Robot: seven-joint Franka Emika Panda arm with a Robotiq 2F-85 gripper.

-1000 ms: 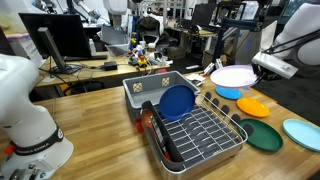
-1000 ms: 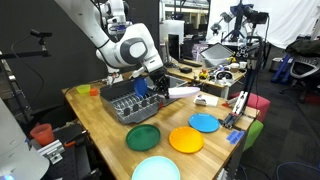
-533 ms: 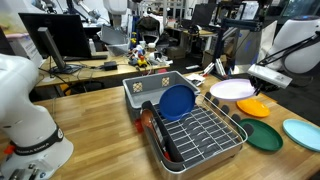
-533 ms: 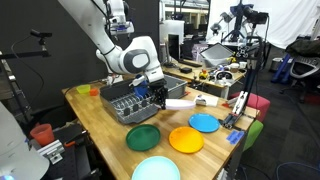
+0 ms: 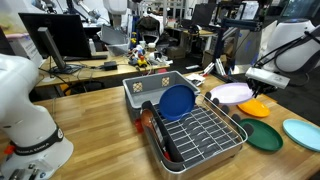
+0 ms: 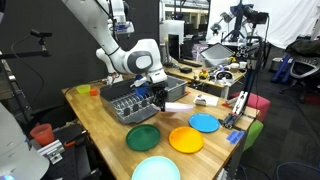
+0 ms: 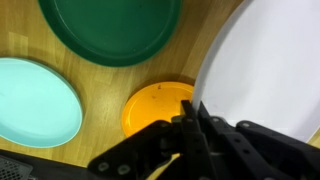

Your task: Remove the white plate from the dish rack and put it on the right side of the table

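Note:
Bare tabletop between the dish rack and the orange plate (image 7: 153, 103) is below my gripper, so I will lower the hanging white plate onto it and let go of the plate's rim.
My gripper (image 5: 252, 83) is shut on the rim of the white plate (image 5: 231, 93) and holds it nearly flat, low over the table (image 5: 95, 120), to the right of the dish rack (image 5: 200, 132). In an exterior view the plate (image 6: 178, 105) hangs from the gripper (image 6: 162, 98) beside the rack (image 6: 128, 104). In the wrist view the fingers (image 7: 190, 118) pinch the plate's edge (image 7: 262, 65), with the orange plate (image 7: 153, 103) below it. The dark blue plate (image 5: 176, 101) still stands in the rack.
A grey plastic tub (image 5: 150, 87) stands behind the rack. On the table lie an orange plate (image 5: 254, 106), a dark green plate (image 5: 264, 134), a pale cyan plate (image 5: 302, 132) and a light-blue plate (image 6: 205, 122). Desks with monitors stand behind.
The gripper has lowered the white plate toward the table and slightly nearer the rack; the plate now sits over the light-blue and orange plates.

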